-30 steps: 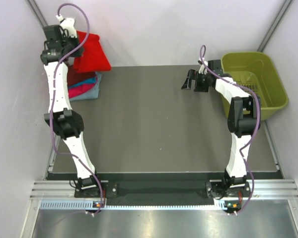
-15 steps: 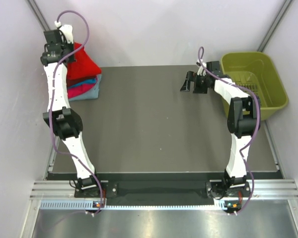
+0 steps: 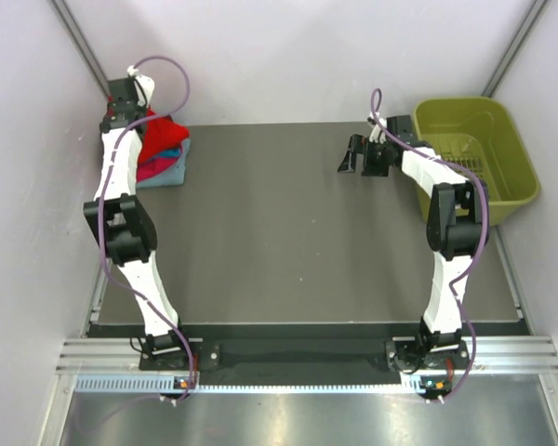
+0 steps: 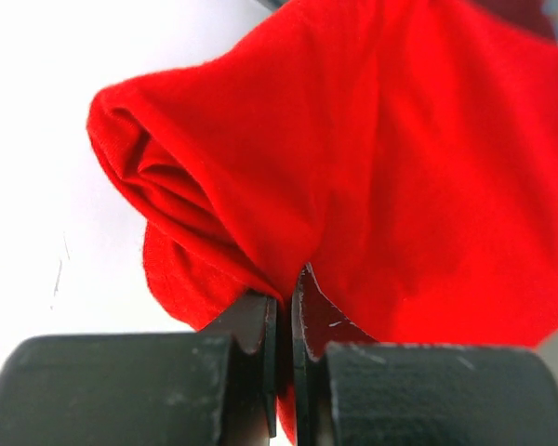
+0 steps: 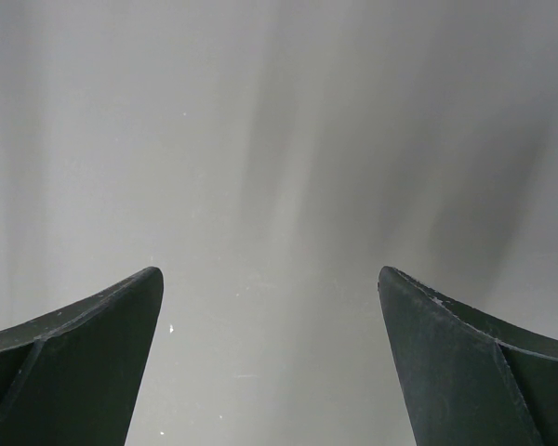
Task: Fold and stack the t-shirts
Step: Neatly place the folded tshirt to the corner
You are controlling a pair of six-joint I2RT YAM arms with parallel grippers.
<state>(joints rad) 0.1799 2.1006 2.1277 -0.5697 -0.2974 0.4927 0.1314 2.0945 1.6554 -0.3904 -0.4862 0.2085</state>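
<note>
The left gripper moves the red t-shirt outward and down over the stack next.
The bright red t-shirt [image 3: 164, 132] lies bunched on top of the stack of folded shirts [image 3: 160, 167] at the table's far left corner. Magenta-pink, teal and pale blue layers show under it; the maroon one is mostly hidden. My left gripper [image 3: 133, 119] is at the shirt's left edge by the wall. In the left wrist view it [image 4: 286, 281] is shut on a fold of the red t-shirt [image 4: 409, 158]. My right gripper [image 3: 355, 154] hovers open and empty over the dark table at the far right; the right wrist view [image 5: 270, 279] shows only bare table between its fingers.
The olive-green plastic basket [image 3: 516, 167] stands at the far right corner, just right of the right arm. White walls close in the table on the left, back and right. The dark table [image 3: 279, 232] lies between the arms.
My left gripper has moved down and toward the front with the red t-shirt, bringing it from against the back wall onto the stack. The right arm has hardly moved.
</note>
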